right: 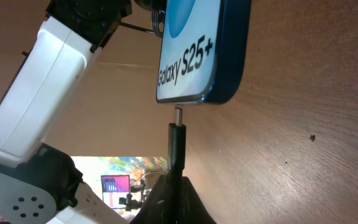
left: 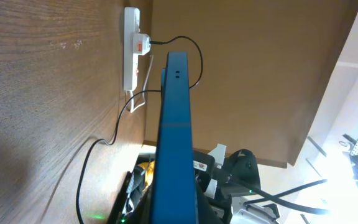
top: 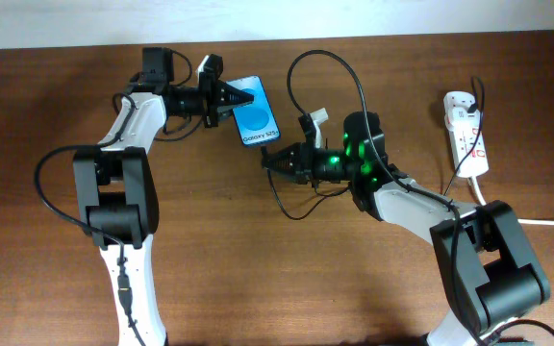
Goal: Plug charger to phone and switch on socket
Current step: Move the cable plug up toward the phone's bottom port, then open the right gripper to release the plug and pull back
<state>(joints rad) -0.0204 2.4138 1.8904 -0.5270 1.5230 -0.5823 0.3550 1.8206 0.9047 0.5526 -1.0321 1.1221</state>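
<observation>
My left gripper is holding the phone, which still hangs above the table, so next I will lower the phone toward the bare wooden table below it and let go of it there.
My left gripper [top: 227,96] is shut on the top end of the phone [top: 256,113], a blue-screened Galaxy handset held tilted above the table. In the left wrist view the phone [left: 176,143] shows edge-on between the jaws. My right gripper [top: 269,160] is shut on the charger plug [right: 177,146], just below the phone's bottom edge [right: 197,56]. The plug's metal tip points at that edge with a small gap between them. The thin black charger cable [top: 354,86] loops behind the right arm. The white socket strip [top: 467,130] lies at the right, but left of centre in the left wrist view [left: 131,46].
A thick white cord [top: 546,223] runs from the socket off the right edge. A white plug [top: 476,94] sits in the strip's top outlet. Bare wooden table surrounds the arms; its far edge runs along the top.
</observation>
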